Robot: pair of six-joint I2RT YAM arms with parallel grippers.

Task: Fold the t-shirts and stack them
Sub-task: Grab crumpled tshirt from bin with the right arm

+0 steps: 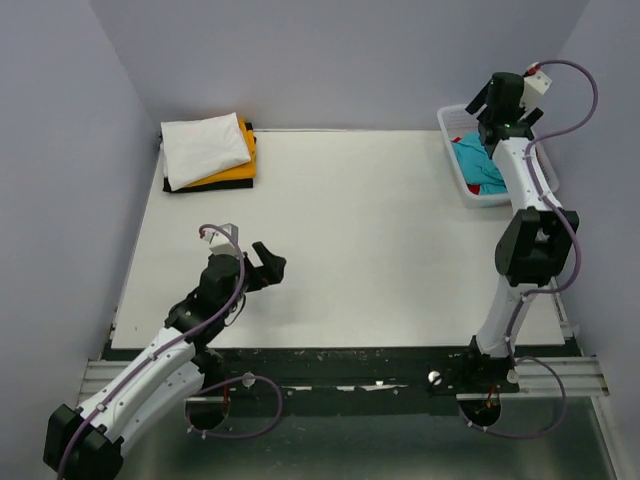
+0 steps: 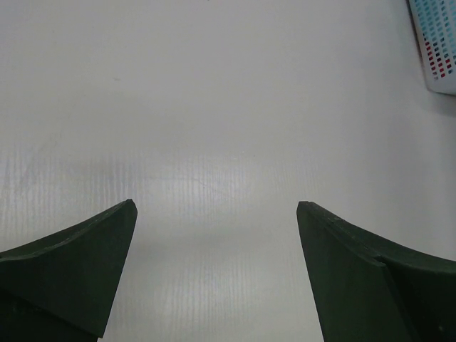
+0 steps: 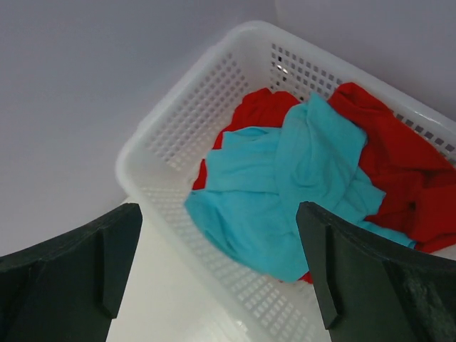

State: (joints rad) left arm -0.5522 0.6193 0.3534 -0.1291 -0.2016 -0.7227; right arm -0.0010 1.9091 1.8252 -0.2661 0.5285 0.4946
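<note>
The cloth lies below my right gripper, to the right in the wrist view. Next, my right gripper comes down that way onto the teal t-shirt's middle fold [image 1: 486,162] [image 3: 288,203].
A crumpled teal t-shirt [image 3: 292,189] lies on top of a red t-shirt [image 3: 399,164] inside the white lattice basket [image 3: 171,206] at the table's far right; it also shows in the top view [image 1: 478,165]. My right gripper [image 3: 217,210] hangs open and empty above the basket's near rim; in the top view it is over the basket [image 1: 505,105]. A folded stack sits at the far left: a white t-shirt [image 1: 205,148] over an orange-yellow one [image 1: 232,176] and a black one [image 1: 250,140]. My left gripper [image 1: 268,262] is open and empty over bare table, as the left wrist view [image 2: 214,206] shows.
The basket [image 1: 455,150] stands against the right wall. The white table [image 1: 360,240] has grey walls behind and on both sides. A corner of the basket [image 2: 436,43] shows at the top right of the left wrist view.
</note>
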